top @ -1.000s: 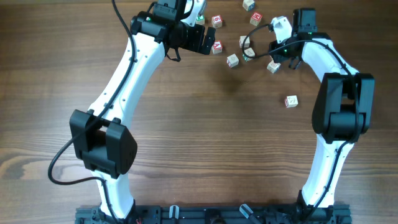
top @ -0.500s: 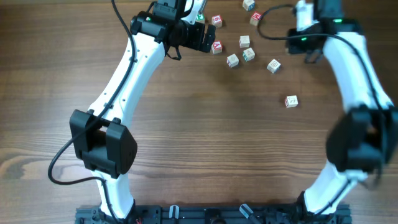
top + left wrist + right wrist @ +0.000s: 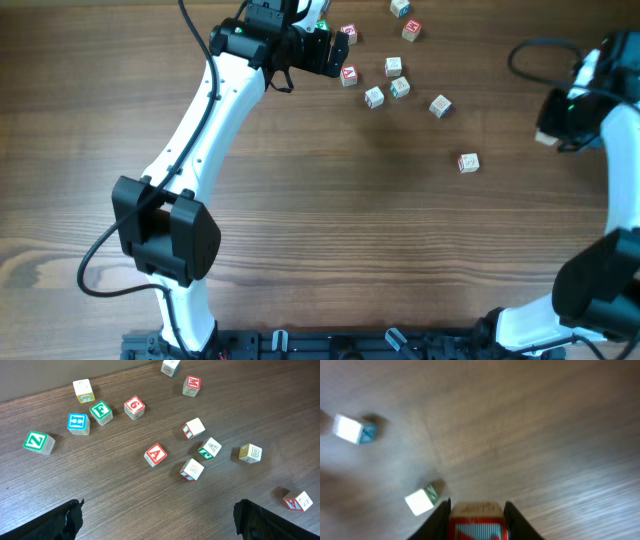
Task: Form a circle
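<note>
I will move my right gripper down toward the lone cube nearer the front next and put the red-faced cube on the table beside it, where the bare wood is open.
No circle shows; the small wooden letter cubes lie scattered at the table's far middle. In the left wrist view I see a green Z cube (image 3: 37,442), a red A cube (image 3: 155,454) and a B cube (image 3: 250,453) among several others. My left gripper (image 3: 160,527) hangs open above bare wood, short of the A cube (image 3: 348,74). My right gripper (image 3: 477,506) is shut on a red-faced cube (image 3: 479,525), held off at the far right (image 3: 548,135). One cube (image 3: 468,162) lies apart, nearer the front.
Below the right gripper two loose cubes (image 3: 354,429) (image 3: 422,500) lie on the wooden table (image 3: 320,230). Both arm bases stand at the front edge. A black cable (image 3: 530,50) loops by the right arm.
The right arm has swung from the cube cluster out to the far right, carrying a cube in its jaws. The left arm has not moved.
</note>
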Available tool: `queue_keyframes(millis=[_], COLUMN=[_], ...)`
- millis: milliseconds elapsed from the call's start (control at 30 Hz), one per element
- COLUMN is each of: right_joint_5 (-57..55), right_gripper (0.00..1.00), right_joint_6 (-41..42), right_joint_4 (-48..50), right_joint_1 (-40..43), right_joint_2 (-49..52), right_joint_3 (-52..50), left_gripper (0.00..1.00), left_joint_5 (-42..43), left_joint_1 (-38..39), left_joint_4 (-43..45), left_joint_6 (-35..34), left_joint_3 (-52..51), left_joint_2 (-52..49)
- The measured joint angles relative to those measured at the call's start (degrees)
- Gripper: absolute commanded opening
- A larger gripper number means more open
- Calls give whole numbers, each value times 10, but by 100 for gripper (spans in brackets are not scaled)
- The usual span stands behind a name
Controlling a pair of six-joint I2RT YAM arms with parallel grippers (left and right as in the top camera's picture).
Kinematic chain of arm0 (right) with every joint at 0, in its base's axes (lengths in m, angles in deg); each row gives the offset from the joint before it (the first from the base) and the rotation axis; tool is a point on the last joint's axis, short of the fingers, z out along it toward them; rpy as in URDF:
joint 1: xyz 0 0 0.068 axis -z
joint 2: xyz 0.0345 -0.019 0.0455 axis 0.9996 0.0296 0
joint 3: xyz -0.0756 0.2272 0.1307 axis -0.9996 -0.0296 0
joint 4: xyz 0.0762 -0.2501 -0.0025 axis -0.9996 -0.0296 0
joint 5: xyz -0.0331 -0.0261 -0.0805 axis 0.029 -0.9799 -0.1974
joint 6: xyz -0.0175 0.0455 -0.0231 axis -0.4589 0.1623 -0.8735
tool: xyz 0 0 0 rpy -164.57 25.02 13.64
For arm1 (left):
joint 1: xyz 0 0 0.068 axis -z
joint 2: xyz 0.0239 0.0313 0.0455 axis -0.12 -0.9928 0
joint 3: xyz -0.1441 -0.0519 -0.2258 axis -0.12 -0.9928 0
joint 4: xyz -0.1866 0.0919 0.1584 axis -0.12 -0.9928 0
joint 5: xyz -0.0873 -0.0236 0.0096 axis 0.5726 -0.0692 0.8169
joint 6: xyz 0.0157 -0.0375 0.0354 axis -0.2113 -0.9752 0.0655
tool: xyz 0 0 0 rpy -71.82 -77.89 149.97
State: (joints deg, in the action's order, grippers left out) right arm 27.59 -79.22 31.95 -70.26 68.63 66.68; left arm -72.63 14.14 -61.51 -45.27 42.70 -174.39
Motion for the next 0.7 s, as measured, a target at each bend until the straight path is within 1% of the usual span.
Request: queue_keyframes(millis=[33,67,100,133,267,367,433,600,633,700], right_joint_5=[1,3,3,4,5,8,26,58,61,65], right_gripper=[12,12,12,12,12,13,13,15,17,28], right_joint_6=[2,2,2,2,-3,-3,-3,-3,-3,-3], right_joint_4=[66,93,114,167,304,384,410,417,415,412], right_joint_1=[0,0,0,0,0,0,0,0,0,0], right_joint_2=[3,4,5,5,6,6,6,6,6,6], right_joint_3=[-57,-85,-104,-135,-229,-280,-305,-327,-327,-327], left_gripper=[100,100,100,100,100,100,100,100,100,100], left_joint_5=[-1,-2,-2,-2,-2,-2,-2,-14,-23,-41], left_joint_1=[0,0,0,0,0,0,0,0,0,0], left_joint_4=[0,1,0,2,2,2,2,2,3,4], left_joint_6=[0,0,0,0,0,0,0,0,0,0], left_joint_3=[0,0,0,0,0,0,0,0,0,0], left_joint_2=[0,0,0,0,0,0,0,0,0,0])
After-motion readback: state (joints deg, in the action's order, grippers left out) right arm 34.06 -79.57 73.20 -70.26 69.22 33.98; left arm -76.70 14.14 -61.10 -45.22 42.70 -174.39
